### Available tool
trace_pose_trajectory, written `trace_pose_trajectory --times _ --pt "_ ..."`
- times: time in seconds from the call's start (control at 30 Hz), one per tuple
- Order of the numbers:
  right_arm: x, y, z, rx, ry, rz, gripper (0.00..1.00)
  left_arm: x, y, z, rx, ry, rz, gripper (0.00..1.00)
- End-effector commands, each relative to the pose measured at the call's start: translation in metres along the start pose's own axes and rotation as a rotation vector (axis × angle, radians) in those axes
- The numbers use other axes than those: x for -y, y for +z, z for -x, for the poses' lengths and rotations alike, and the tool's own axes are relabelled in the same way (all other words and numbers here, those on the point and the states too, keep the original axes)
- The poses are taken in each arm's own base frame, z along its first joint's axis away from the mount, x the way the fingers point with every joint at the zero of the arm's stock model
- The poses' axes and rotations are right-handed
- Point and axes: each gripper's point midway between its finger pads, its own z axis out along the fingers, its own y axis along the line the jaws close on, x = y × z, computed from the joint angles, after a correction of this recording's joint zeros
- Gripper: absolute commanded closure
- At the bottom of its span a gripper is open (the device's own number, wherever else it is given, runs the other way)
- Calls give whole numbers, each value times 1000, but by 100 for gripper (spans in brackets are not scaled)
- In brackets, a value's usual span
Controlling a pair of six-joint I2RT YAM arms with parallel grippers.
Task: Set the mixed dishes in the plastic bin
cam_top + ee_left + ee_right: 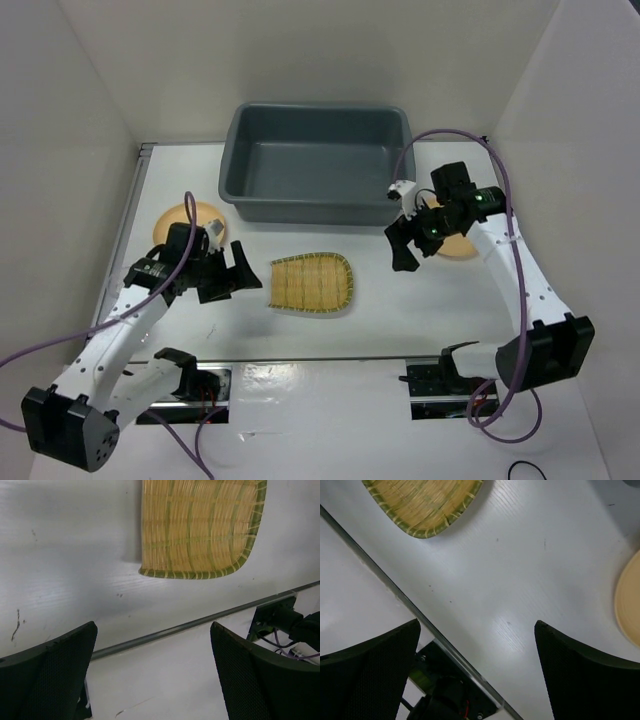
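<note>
My right gripper lowers onto the rim of its rounded end [344, 263] [477, 490] at the bin-side corner next, for the bamboo-slat tray.
The dark grey plastic bin [315, 160] stands at the back centre with nothing visible inside it. The bamboo-slat tray [310, 283] lies flat in front of it and also shows in the left wrist view [200, 525] and the right wrist view [425, 500]. One yellow-orange plate [180, 218] lies at the left, partly under my left arm. The other plate [458, 246] lies at the right, partly under my right wrist, with its edge in the right wrist view [630, 600]. I see a clear cup at the left edge, mostly hidden by my left arm. My left gripper [244, 271] [155, 670] is open and empty, left of the tray. My right gripper [401, 247] [477, 670] is open and empty, right of the tray.
White walls close in the table at the left, back and right. A metal rail [320, 358] runs along the near edge, with the black arm mounts [440, 385] in front of it. The rail also shows in the left wrist view [190, 626].
</note>
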Motion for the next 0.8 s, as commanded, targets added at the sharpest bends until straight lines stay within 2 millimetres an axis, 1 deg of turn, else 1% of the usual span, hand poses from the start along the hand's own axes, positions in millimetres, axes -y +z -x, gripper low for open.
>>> trace_pose_trajectory --times 0.0,0.03,0.07,0.1,0.13,0.17,0.2,0.23,0.27,0.3,0.33,0.37,0.4,0.43,0.47,0.5,0.53,0.6,0.63,0.67,0.7,0.73,0.77 --pt "-10 24 18 20 -34 81 1 10 21 5 -6 1 -71 0" --pt "-15 31 17 6 -49 99 1 11 27 4 -20 -20 -68 0" --pt "-18 37 23 13 -76 107 1 14 30 10 -4 -22 -80 0" --pt "-24 47 23 3 -76 126 1 15 34 10 -7 -12 -77 0" --pt "-24 59 26 10 -85 142 1 15 39 10 -21 -8 -64 0" --pt "-25 65 28 14 -87 146 1 15 42 12 -29 -12 -58 0" --pt "-29 73 33 23 -83 152 1 13 48 12 -54 -12 -39 0" --pt "-26 82 32 27 -61 151 1 16 51 14 -60 -5 -42 0" --pt "-20 89 44 77 -61 133 1 20 53 15 -67 3 -44 0" --pt "-19 93 50 96 -45 137 1 14 59 14 -80 -5 -18 0" --pt "-17 107 45 67 3 147 1 20 57 17 -70 10 -23 0" --pt "-18 113 45 60 19 165 1 20 60 14 -79 10 -14 0" --pt "-18 117 51 75 15 186 1 21 59 17 -67 3 -12 0" --pt "-17 125 51 68 31 198 1 25 57 20 -48 5 -19 0" --pt "-20 130 56 79 28 209 1 27 56 20 -41 -3 -25 0" --pt "-16 136 62 108 23 201 1 27 56 20 -35 -12 -29 0" --pt "-28 145 61 100 9 223 1 29 53 21 -25 -23 -37 0" --pt "-31 162 61 86 45 223 1 24 52 17 -28 -42 -19 0" --pt "-32 167 55 69 83 227 1 21 51 15 -26 -59 -7 0" --pt "-31 177 47 40 110 233 1 20 48 11 -27 -69 -6 0" --pt "-31 182 44 24 127 236 1 20 46 11 -17 -81 -2 0" --pt "-34 192 32 -19 151 247 1 21 40 11 0 -84 -17 0" --pt "-32 197 31 -24 153 248 1 16 38 6 -3 -103 2 0"
